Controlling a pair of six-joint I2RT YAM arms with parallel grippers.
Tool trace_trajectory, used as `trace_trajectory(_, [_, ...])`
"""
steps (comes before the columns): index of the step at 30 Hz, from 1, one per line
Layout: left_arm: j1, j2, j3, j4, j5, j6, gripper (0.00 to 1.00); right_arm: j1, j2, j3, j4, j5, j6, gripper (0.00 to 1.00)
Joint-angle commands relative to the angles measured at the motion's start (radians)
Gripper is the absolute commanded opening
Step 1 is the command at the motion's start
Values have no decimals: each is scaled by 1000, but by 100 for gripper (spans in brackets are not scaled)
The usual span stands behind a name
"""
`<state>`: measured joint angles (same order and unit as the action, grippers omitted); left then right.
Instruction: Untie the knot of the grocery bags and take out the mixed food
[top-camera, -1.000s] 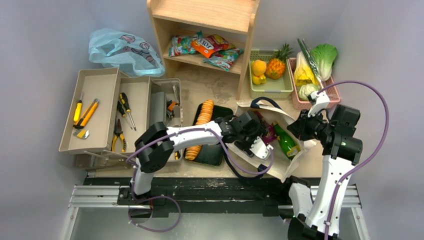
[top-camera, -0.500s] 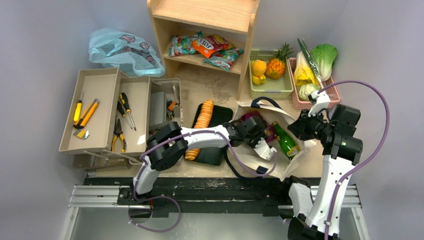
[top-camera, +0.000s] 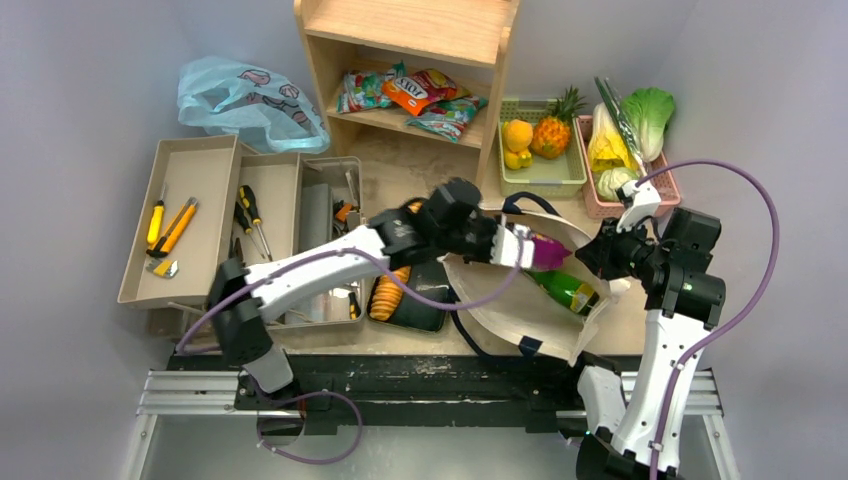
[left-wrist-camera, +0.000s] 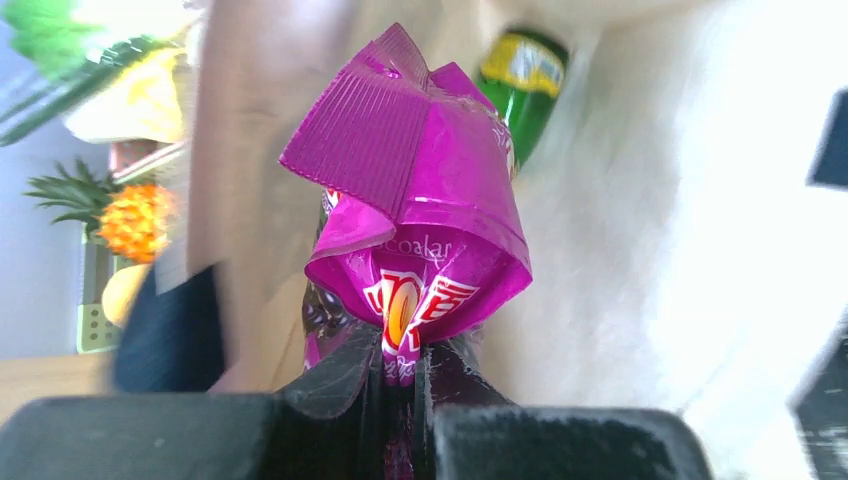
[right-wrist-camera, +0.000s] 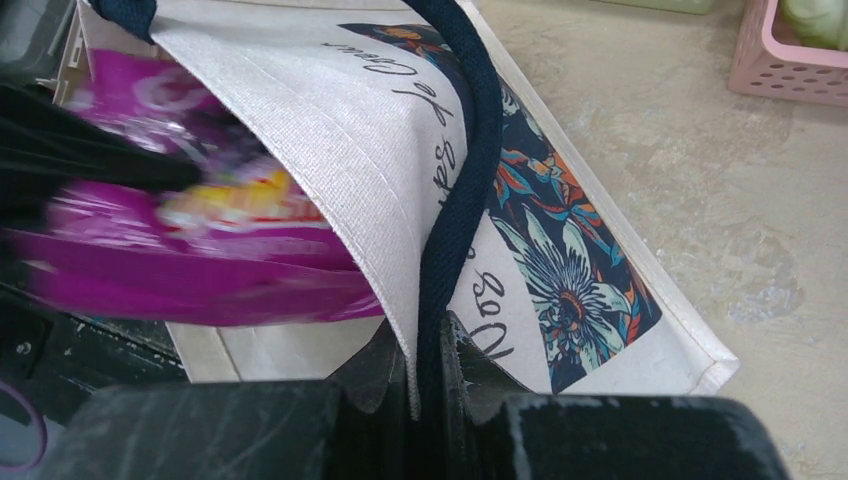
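Note:
I will lift my left gripper off the tote (top-camera: 520, 312) and carry the purple snack pack outward onto the shelf's top board (top-camera: 428, 22). I will let go of it there, because that board is bare.
The cream canvas tote (top-camera: 520, 312) lies open between the arms, its printed side (right-wrist-camera: 350, 130) facing the right wrist camera. My left gripper (top-camera: 527, 248) (left-wrist-camera: 405, 372) is shut on the bottom edge of a purple snack pack (top-camera: 550, 250) (left-wrist-camera: 410, 200), held above the tote's mouth. A green glass bottle (top-camera: 563, 291) (left-wrist-camera: 525, 80) lies inside the tote. My right gripper (top-camera: 603, 270) (right-wrist-camera: 430, 368) is shut on the tote's rim and navy strap (right-wrist-camera: 465, 200), holding that side up. The light-blue plastic bag (top-camera: 245, 100) sits at the far left.
A green basket (top-camera: 575, 178) holds a pineapple (top-camera: 555, 130) and oranges; a pink basket (top-camera: 592, 205) beside it holds cabbages. Snack packets (top-camera: 415, 95) lie on the wooden shelf. Grey tool trays (top-camera: 200, 180) stand at left, and a black tray (top-camera: 425, 310) with a long loaf of bread lies under the left arm.
My left gripper has shut on the purple snack pack and raised it from inside the tote towards the shelf side. The right gripper has kept its hold.

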<state>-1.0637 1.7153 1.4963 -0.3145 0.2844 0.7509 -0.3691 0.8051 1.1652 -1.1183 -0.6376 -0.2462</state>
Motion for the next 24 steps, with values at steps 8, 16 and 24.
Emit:
trace_trajectory(8, [187, -209, 326, -116, 450, -696, 0, 3, 24, 10, 120, -39, 30, 0])
trace_trajectory(16, [263, -206, 316, -127, 487, -1021, 0, 4, 35, 5, 124, -43, 14, 0])
trace_trajectory(24, [375, -208, 286, 16, 556, -1279, 0, 4, 42, 13, 124, -42, 6, 0])
